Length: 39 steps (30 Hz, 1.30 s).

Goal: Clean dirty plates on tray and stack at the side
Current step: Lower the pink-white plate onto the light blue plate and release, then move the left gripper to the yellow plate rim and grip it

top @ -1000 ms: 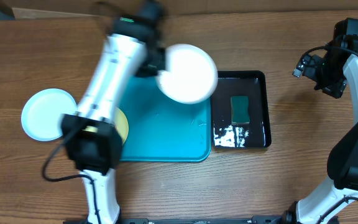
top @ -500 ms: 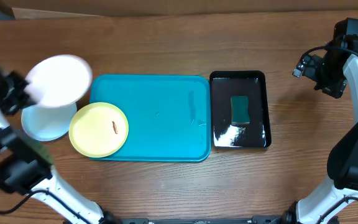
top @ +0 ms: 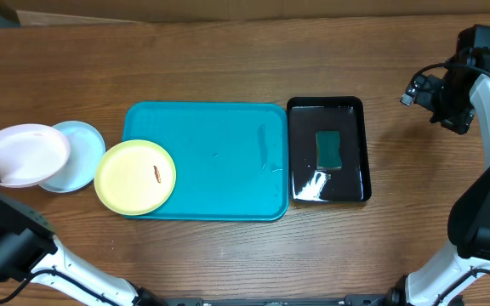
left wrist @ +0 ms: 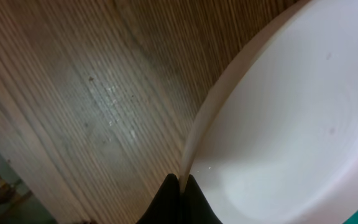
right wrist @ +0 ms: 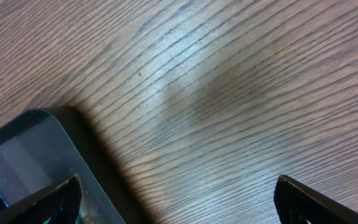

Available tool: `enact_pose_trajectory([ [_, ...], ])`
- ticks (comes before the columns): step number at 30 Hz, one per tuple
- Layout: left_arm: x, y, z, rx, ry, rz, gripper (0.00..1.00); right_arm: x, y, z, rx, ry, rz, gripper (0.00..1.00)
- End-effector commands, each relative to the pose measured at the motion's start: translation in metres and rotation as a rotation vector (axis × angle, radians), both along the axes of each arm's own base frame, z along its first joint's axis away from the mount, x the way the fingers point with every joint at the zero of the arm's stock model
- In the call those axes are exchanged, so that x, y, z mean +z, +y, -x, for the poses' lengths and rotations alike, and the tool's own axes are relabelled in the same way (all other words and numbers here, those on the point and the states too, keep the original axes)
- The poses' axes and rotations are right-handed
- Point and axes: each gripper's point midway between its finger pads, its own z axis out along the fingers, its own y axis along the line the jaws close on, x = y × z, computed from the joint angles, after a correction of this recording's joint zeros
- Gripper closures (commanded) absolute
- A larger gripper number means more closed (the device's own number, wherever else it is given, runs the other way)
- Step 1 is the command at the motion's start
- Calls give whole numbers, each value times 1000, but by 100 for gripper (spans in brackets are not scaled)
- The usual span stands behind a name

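Note:
My left gripper will move the overhanging white plate down and release it onto the light aqua plate (top: 82, 155), which is below the gripper, to its right in the overhead view.
The white plate (top: 24, 154) is at the far left, held by its rim in my shut left gripper (left wrist: 180, 182), overlapping the light aqua plate (top: 82, 155) that rests on the table left of the tray. It fills the right of the left wrist view (left wrist: 291, 118). The pale yellow-green plate (top: 134, 177), with a small reddish-brown smear, lies on the teal-blue tray (top: 219, 161) at its left end. My right gripper (right wrist: 176, 196) is open and empty, raised at the far right over bare wood.
A glossy black tray (top: 351, 110) holding a green sponge (top: 328, 150) and some water stands right of the teal tray. Its corner shows in the right wrist view (right wrist: 17, 155). The table's far edge runs along the top.
My left arm swung from over the tray to the far left, carrying the white plate down over the aqua plate. The yellow-green plate came into view. The right arm has not moved.

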Motion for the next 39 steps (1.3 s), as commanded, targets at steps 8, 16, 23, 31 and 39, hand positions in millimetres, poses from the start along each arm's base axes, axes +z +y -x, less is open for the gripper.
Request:
enact_pose_trajectory([
  [8, -38, -29, -26, -106, 30, 7, 96, 5, -1, -2, -5, -16, 2, 0],
  [16, -36, -42, -35, -173, 37, 15, 43, 5, -1, -2, -4, -16, 2, 0],
  [23, -9, -71, -40, -219, -15, 137, 51, 5, -1, -2, -5, -16, 2, 0],
  [31, -4, -134, -25, -347, 125, 246, 53, 5, -1, -2, -4, -16, 2, 0],
  [39, -25, -174, -2, -442, 236, 259, 53, 5, -1, -2, -5, -16, 2, 0],
])
